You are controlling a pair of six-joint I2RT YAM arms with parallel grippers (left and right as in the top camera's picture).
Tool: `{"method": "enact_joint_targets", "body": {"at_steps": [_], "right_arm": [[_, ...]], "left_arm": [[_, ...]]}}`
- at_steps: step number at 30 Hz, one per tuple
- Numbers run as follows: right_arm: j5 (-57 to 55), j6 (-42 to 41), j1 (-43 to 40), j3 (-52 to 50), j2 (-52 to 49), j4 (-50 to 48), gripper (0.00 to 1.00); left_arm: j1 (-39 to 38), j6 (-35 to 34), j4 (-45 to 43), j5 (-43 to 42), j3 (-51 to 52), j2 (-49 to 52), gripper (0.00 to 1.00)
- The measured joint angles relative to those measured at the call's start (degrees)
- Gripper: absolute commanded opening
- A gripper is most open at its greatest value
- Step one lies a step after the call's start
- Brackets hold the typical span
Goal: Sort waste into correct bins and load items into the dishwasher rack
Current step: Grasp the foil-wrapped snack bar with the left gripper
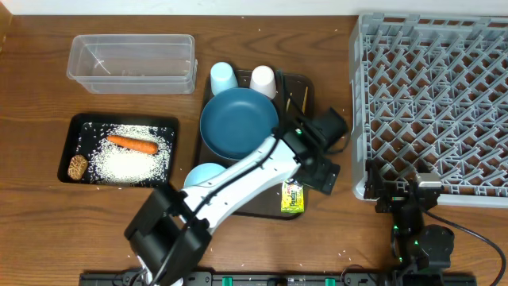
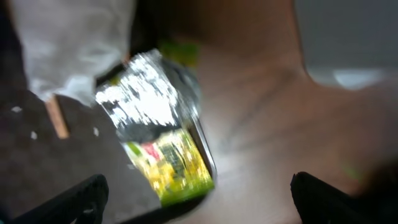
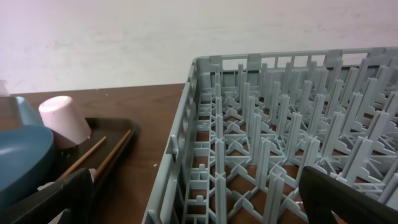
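Note:
Next I will move my left gripper outward and down onto the wrapper's green far end (image 2: 180, 53), since that end, beyond the foil, lies below and outward of my fingers.
The yellow-green foil-edged wrapper (image 1: 293, 197) (image 2: 165, 143) lies at the brown serving tray's front right corner. My left gripper (image 1: 321, 172) (image 2: 199, 205) hovers open just above it, with nothing between its fingers. A white crumpled tissue (image 2: 65, 43) shows blurred beside the wrapper. The black tray (image 1: 73, 127) holds the carrot (image 1: 132, 144), a brown lump (image 1: 78, 166) and rice (image 1: 131, 163). The clear tub (image 1: 131, 62) stands behind it. My right gripper (image 1: 405, 195) (image 3: 196, 205) rests open at the near left corner of the grey rack (image 1: 432, 103) (image 3: 280, 124).
On the brown serving tray (image 1: 305, 83) sit the dark-blue plate (image 1: 238, 121) (image 3: 22, 155), a light-blue cup (image 1: 223, 78), a white cup (image 1: 263, 80) (image 3: 65, 118) and the chopsticks (image 1: 295, 97) (image 3: 99, 155). A pale bowl (image 1: 202, 175) is half hidden under my left arm.

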State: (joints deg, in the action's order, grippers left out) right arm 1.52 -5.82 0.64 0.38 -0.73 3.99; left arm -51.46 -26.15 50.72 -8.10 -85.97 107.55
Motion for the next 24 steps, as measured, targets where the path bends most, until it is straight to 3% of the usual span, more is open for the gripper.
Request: {"method": "enact_joint_targets", "body": {"at_steps": [7, 22, 24], "right_arm": [[0.0, 0.0, 0.0, 0.0, 0.0, 0.0, 0.99], [0.0, 0.0, 0.0, 0.0, 0.0, 0.0, 0.99], [0.0, 0.0, 0.0, 0.0, 0.0, 0.0, 0.99]], "left_arm": [[0.4, -5.8, -5.6, 5.5, 0.0, 1.8, 0.94], [0.3, -13.2, -6.3, 5.9, 0.0, 6.8, 0.94], [0.3, -14.1, -6.6, 5.9, 0.0, 6.8, 0.85]]}}
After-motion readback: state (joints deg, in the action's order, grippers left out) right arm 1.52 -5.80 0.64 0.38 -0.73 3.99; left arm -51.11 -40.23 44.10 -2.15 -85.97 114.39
